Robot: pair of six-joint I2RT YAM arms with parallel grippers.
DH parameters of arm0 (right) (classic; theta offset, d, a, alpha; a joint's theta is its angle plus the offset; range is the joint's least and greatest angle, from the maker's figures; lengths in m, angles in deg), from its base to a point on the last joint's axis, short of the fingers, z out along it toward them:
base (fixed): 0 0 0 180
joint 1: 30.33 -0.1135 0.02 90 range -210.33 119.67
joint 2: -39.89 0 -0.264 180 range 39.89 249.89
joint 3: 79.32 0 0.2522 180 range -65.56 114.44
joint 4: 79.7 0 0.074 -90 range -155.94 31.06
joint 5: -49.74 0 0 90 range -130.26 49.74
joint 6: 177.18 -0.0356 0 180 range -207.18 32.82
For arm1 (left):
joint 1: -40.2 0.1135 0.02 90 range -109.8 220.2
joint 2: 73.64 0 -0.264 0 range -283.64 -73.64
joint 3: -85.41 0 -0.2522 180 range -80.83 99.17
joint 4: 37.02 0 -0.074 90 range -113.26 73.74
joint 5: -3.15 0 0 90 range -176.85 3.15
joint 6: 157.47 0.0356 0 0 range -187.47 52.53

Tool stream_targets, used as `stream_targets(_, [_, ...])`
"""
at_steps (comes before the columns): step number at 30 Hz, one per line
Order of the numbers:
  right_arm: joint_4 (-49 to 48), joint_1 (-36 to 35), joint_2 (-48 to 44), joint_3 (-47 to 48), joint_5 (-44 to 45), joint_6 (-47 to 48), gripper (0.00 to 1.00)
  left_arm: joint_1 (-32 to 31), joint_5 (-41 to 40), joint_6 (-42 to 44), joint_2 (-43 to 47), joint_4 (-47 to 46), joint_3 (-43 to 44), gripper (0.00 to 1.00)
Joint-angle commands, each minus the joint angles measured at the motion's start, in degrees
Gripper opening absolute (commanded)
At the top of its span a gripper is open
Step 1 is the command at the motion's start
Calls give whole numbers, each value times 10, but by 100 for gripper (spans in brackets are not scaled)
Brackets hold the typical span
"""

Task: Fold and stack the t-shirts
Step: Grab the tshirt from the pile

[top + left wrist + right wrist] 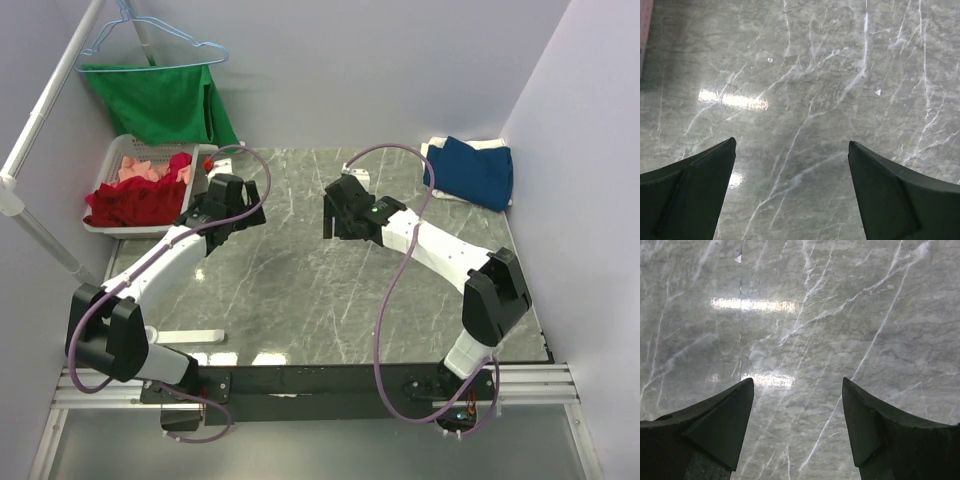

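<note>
My left gripper has the deep-red shirt's marble-side end to its left in the top view, so it will swing over the basket and down onto that end of the shirt next.
A folded dark blue t-shirt lies on a white one at the table's far right corner. Deep-red, crimson and salmon-pink shirts lie bunched in a white basket at the far left. My left gripper is open and empty over the bare marble just right of the basket; its wrist view shows only marble between the jaws. My right gripper is open and empty over the table's middle, and its wrist view also shows only marble.
A green garment on a light-blue wire hanger hangs from a white rail at the back left. Purple cables loop above both arms. The grey marble table is walled at the back and right.
</note>
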Motion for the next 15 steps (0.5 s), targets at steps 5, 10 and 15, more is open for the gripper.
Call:
stream_targets(5, [-9, -3, 10, 31, 0, 9, 77, -5, -63, -5, 16, 3, 25, 99])
stream_targets(10, [-10, -3, 8, 27, 1, 10, 78, -4, -161, -39, -1, 35, 54, 99])
stream_targets(15, [-8, -3, 8, 21, 2, 10, 78, 63, -188, -122, -51, 107, 122, 95])
